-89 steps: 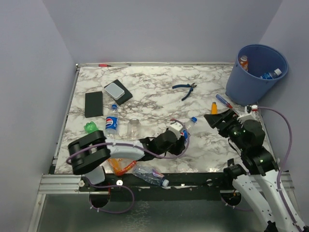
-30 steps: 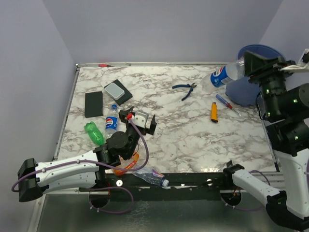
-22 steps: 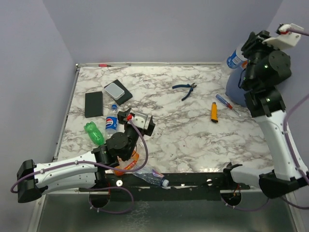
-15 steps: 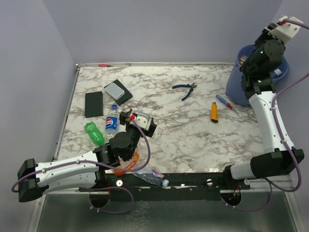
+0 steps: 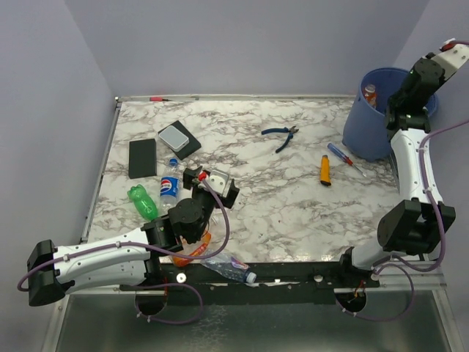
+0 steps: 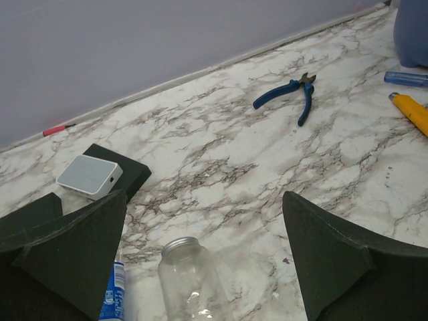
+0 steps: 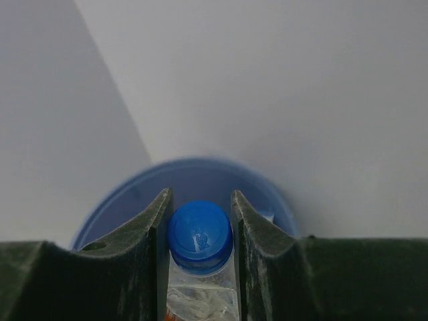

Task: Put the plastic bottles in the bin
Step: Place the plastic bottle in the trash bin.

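Next I will move my right gripper down into the blue bin's opening and release the clear bottle's neck, since the bin already lies directly beneath it.
My right gripper is raised over the blue bin, shut on the neck of a clear bottle with a blue cap. In the right wrist view the bin lies straight beyond the cap. A white-capped orange bottle lies inside the bin. My left gripper hovers open over the table's left part, above a clear silver-lidded bottle. Beside it are a blue-labelled bottle and a green bottle. An orange bottle and a crushed clear bottle lie at the near edge.
Blue-handled pliers lie mid-table. A yellow-handled tool and a blue screwdriver lie near the bin's foot. A white box on a black pad and a flat black slab sit at the left. Walls close in on three sides.
My right arm has swung up and to the right, carrying the blue-capped bottle from over mid-table to above the bin's mouth. The left gripper has opened wider and moved up and to the left.
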Tool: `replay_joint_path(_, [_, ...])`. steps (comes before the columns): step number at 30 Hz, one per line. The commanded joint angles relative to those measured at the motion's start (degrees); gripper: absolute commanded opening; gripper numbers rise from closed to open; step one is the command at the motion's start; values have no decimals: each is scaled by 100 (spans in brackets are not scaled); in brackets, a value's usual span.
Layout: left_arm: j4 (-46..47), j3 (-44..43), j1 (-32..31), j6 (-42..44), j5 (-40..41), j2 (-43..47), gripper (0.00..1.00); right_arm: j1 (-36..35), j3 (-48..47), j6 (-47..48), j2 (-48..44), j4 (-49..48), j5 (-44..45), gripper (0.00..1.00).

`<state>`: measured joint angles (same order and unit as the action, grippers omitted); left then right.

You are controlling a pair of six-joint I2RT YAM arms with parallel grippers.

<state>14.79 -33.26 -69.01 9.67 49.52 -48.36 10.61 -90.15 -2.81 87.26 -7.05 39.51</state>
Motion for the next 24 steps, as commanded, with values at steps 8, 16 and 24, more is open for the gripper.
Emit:
replay_joint_path(8, [-212,-213,-7,-51,-151,-94,99,27,661,-998,280,1305,-1089,0])
replay_joint_path(16, [-329,-272,-7,-103,-297,-221,99,67,674,-1155,467,1667,-1487,34])
replay_joint_path(24, [-373,-293,-7,-141,-329,-279,99,101,368,-1249,331,1783,-1537,74])
